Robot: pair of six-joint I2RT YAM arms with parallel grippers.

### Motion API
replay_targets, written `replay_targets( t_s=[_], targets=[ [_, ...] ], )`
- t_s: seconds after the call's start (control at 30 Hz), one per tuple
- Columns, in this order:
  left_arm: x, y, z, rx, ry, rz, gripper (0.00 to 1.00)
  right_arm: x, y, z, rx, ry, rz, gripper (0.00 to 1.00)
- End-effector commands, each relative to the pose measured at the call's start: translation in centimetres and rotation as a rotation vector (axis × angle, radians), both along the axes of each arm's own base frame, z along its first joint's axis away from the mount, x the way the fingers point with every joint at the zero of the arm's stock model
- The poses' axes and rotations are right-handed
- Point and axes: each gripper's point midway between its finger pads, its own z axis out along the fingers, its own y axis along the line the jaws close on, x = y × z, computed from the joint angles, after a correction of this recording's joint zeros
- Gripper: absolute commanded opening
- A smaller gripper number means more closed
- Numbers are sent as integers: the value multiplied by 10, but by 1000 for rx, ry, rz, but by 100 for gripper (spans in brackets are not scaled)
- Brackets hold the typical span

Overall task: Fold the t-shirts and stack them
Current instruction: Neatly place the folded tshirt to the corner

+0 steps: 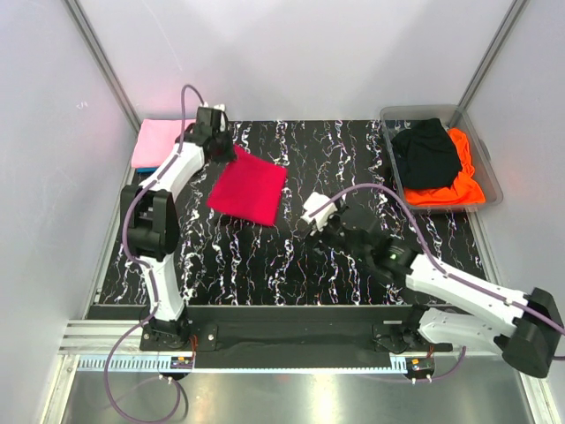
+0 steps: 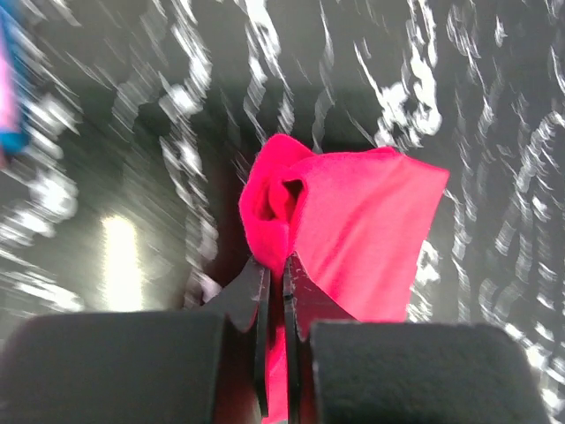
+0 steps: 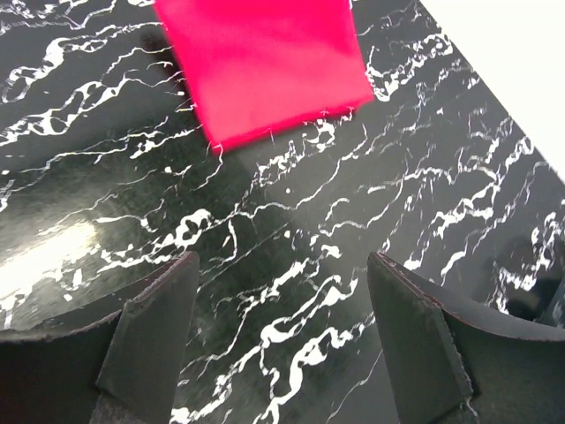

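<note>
Next, my left gripper will lift the folded red t-shirt over the light pink t-shirt (image 1: 157, 141) (image 2: 7, 97) and release, since that lies to its left in the top view.
A folded crimson-red t-shirt (image 1: 249, 188) hangs from my left gripper over the black marbled table (image 1: 291, 256), left of centre. My left gripper (image 1: 221, 146) is shut on its far left corner; in the left wrist view the red cloth (image 2: 353, 230) bunches up between the closed fingers (image 2: 247, 296). My right gripper (image 1: 311, 215) is open and empty, just right of the red shirt; the right wrist view shows the shirt's edge (image 3: 265, 62) ahead of the spread fingers (image 3: 150, 327). A light pink t-shirt (image 1: 157, 141) lies folded at the far left, with blue cloth under it (image 2: 11, 106).
A clear plastic bin (image 1: 484, 163) at the far right holds a black t-shirt (image 1: 427, 150) and a bright orange t-shirt (image 1: 459, 181). White walls enclose the table on three sides.
</note>
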Motion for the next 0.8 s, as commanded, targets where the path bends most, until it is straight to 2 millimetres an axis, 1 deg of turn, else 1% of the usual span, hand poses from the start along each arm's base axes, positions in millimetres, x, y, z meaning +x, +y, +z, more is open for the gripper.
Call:
replay_targets(
  t_s=[0.0,0.03,0.07,0.1,0.13,0.17,0.2,0.23,0.27,0.3,0.33,0.37,0.4,0.53,0.6,0.77],
  targets=[
    [29,41,28,269,-91,-19,0,-9,-18,-9,11,71,-65,84],
    [35,43,26,296,-94,-26,0,-10,-20,-10,11,79,-73,84],
    [46,45,44,316,-139,-26,0,-13,-24,-12,0,89,-78,84],
    [52,52,46,371,-151,-37,0,-14,-26,-13,-4,91,-79,84],
    [56,54,50,397,-162,-39,0,-14,-27,-14,-7,95,-83,84],
    [62,58,46,436,-158,-55,0,-15,-29,-16,-13,97,-86,85],
    [66,66,50,491,-169,-59,0,-16,-30,-19,-18,101,-85,85],
    [75,67,66,513,-208,-56,0,-17,-30,-21,-28,104,-82,85],
    [79,71,65,544,-208,-57,0,-16,-31,-25,-38,111,-86,85],
    [82,78,69,598,-215,-65,0,-16,-30,-26,-43,113,-87,85],
    [87,81,82,620,-244,-58,0,-16,-30,-29,-49,117,-85,85],
    [90,84,82,645,-245,-55,0,-15,-29,-32,-60,124,-86,85],
    [92,90,89,685,-254,-65,0,-14,-28,-33,-67,126,-85,86],
    [97,103,115,778,-299,-53,0,-11,-20,-36,-88,134,-66,86],
    [98,110,133,815,-331,-51,0,-8,-16,-40,-106,138,-52,86],
    [99,126,150,842,-363,-48,0,-1,-6,-43,-124,130,-36,87]
  ],
)
